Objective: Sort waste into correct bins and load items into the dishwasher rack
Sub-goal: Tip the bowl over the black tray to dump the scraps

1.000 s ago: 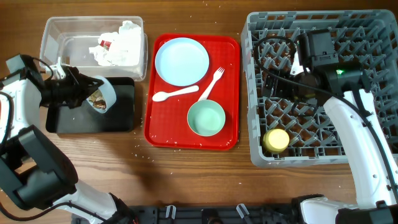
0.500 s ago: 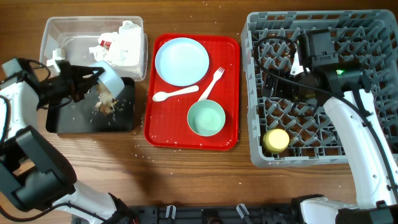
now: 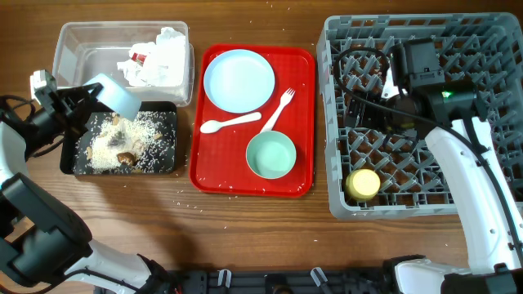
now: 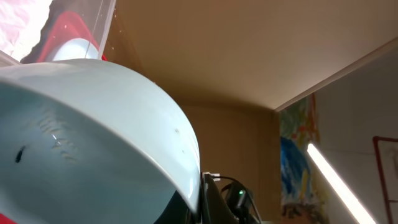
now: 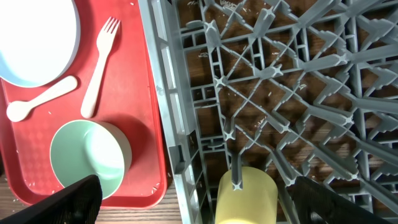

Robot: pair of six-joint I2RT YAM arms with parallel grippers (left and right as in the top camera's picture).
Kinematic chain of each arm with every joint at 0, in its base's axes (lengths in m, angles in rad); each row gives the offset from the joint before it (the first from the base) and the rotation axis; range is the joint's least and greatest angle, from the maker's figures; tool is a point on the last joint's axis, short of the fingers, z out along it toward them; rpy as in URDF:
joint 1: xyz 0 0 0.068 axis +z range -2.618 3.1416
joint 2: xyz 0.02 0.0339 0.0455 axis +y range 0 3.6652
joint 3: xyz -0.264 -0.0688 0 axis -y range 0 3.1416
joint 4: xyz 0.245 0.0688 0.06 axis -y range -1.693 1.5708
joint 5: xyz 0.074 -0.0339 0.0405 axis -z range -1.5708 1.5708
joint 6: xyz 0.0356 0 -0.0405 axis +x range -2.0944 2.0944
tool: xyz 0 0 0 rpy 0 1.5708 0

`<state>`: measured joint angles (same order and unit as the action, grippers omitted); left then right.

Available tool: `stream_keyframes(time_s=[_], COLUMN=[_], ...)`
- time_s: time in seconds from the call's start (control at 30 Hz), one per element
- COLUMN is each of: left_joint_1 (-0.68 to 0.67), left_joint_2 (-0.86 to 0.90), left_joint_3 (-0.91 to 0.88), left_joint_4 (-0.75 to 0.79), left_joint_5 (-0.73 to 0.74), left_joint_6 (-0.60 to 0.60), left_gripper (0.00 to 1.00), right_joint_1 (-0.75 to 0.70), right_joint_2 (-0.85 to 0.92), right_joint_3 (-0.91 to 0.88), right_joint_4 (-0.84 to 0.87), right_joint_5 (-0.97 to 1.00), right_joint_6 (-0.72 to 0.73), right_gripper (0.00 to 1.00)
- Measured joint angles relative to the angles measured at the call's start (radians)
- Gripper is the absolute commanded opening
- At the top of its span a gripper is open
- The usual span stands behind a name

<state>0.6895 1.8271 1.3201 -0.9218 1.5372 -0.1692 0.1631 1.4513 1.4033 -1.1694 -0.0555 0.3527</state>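
Scraps lie in the black tray, so I next need to swing the bowl in my left gripper upright over the red tray and lower it beside the blue-green bowl.
My left gripper (image 3: 84,101) is shut on the rim of a pale blue bowl (image 3: 114,93), held tipped over the far end of the black tray (image 3: 67,163). The bowl fills the lower left of the left wrist view (image 4: 93,137), with a finger at its rim (image 4: 205,199). Beige food scraps (image 3: 122,143) lie spread in the black tray. The clear tub (image 3: 82,49) holds white napkins (image 3: 161,57) and a red wrapper (image 3: 139,57). My right gripper (image 3: 368,110) is open and empty over the grey rack (image 3: 482,49). In the right wrist view (image 5: 199,211) it is above a yellow cup (image 5: 245,196).
The red tray (image 3: 304,106) carries a pale blue plate (image 3: 239,80), a white spoon (image 3: 229,122), a white fork (image 3: 278,108) and a blue-green bowl (image 3: 270,155). The yellow cup (image 3: 364,184) lies in the rack's near left corner. Crumbs dot the wooden table.
The left gripper has tipped the bowl further and drawn back to the left. The food scraps have dropped out and now lie spread in the black tray. The right arm has not moved.
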Motion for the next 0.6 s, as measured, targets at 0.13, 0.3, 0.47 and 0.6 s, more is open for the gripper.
stream_keyframes(time_s=[0.13,0.3,0.47,0.6], left_joint_1=[0.0,-0.007,-0.011,-0.036], left_joint_2=[0.0,0.0,0.0,0.0], left_joint_3=[-0.001,-0.006,-0.006,-0.006], left_joint_4=[-0.005,0.05,0.056,0.04], left_joint_5=[0.007,-0.077,-0.027,-0.001], left_joint_6=[-0.013,-0.065,-0.138,-0.148], left_gripper=[0.04,0.04,0.04,0.04], right_joint_1=[0.0,0.0,0.0,0.0], right_joint_2=[0.0,0.0,0.0,0.0], right_joint_3=[0.0,0.0,0.0,0.0], right_joint_4=[0.001,0.008,0.016,0.021], right_joint_5=[0.0,0.0,0.0,0.0], right_joint_6=[0.0,0.0,0.0,0.0], right_gripper=[1.0,1.0,0.99,1.0])
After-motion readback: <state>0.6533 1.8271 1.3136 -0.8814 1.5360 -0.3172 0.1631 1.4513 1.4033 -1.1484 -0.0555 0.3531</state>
